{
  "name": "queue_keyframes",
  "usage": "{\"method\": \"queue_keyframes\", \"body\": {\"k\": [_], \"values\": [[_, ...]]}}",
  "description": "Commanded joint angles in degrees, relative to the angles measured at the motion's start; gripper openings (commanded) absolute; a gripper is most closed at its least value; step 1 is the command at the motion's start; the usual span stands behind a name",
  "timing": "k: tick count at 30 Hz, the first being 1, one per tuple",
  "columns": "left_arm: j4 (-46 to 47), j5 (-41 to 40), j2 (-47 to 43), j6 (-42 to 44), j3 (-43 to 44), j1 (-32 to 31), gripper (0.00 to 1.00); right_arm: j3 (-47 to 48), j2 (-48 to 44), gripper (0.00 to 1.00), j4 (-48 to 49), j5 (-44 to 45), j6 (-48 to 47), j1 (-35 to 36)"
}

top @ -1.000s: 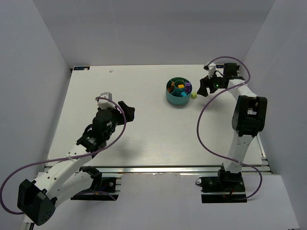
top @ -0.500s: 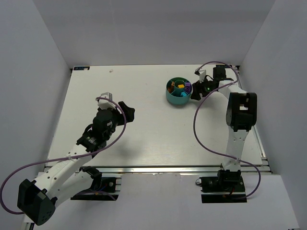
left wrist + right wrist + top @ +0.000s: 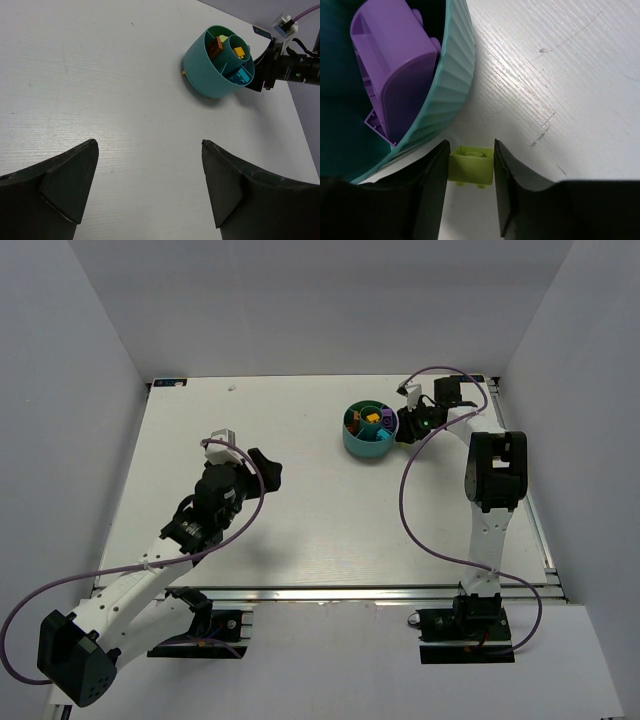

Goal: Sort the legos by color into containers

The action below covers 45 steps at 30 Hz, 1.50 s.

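The green brick in the bowl's far section lies outward of my right gripper and to its left in the top view, so next I will lift my right gripper over that section and release.
The teal divided bowl stands just right of centre, toward the back of the table. In the left wrist view it holds an orange brick, a yellow brick and a cyan brick. A purple brick lies in a wedge section. My right gripper is down on the table just outside the bowl's wall. Its jaws are shut on a lime green brick, touching both its sides. My left gripper is open and empty, far left of the bowl.
White side walls enclose the table. The right arm's purple cable loops over the table near the bowl. A small yellow bit shows at the foot of the bowl's wall.
My right gripper has moved left to the bowl's right side and now covers the lime green brick that lay there. The bowl has shifted slightly left. The left arm has barely moved.
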Motion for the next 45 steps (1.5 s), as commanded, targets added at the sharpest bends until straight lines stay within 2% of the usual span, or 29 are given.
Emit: {"method": "queue_keyframes", "body": {"k": [1,3,8,15,21,27,32,35,45], "values": [[-0.1,0.1,-0.1,0.2,1.7,0.2,0.93,2.0,0.2,0.39,0.0,0.9,-1.0,-0.1],[-0.1,0.0,-0.2,0.2,1.6,0.2,0.93,1.5,-0.6,0.31,0.1,1.0,-1.1,-0.1],[0.3,0.0,-0.5,0.3,1.3,0.2,0.93,0.6,-2.5,0.19,0.3,0.2,-0.8,-0.6],[0.3,-0.4,-1.8,0.1,0.7,0.2,0.93,-0.1,-8.6,0.13,4.3,-1.9,3.5,-2.2],[0.3,-0.4,-2.4,-0.1,0.2,0.2,0.93,3.4,-10.9,0.06,6.3,-2.1,8.7,-2.3],[0.6,-0.4,-2.8,-0.3,-0.2,0.2,0.93,8.6,-9.5,0.06,8.8,-4.1,16.2,-1.0],[0.6,-0.3,-2.6,-0.4,-0.1,0.2,0.93,10.6,-7.2,0.05,14.3,-4.5,27.8,1.8],[0.6,-0.4,-2.7,-0.6,0.0,0.2,0.93,12.1,-5.3,0.03,15.7,-4.6,31.7,3.4],[0.2,-0.5,-2.7,-0.7,0.0,0.2,0.93,14.6,0.0,0.05,18.4,-2.1,37.1,6.6]]}}
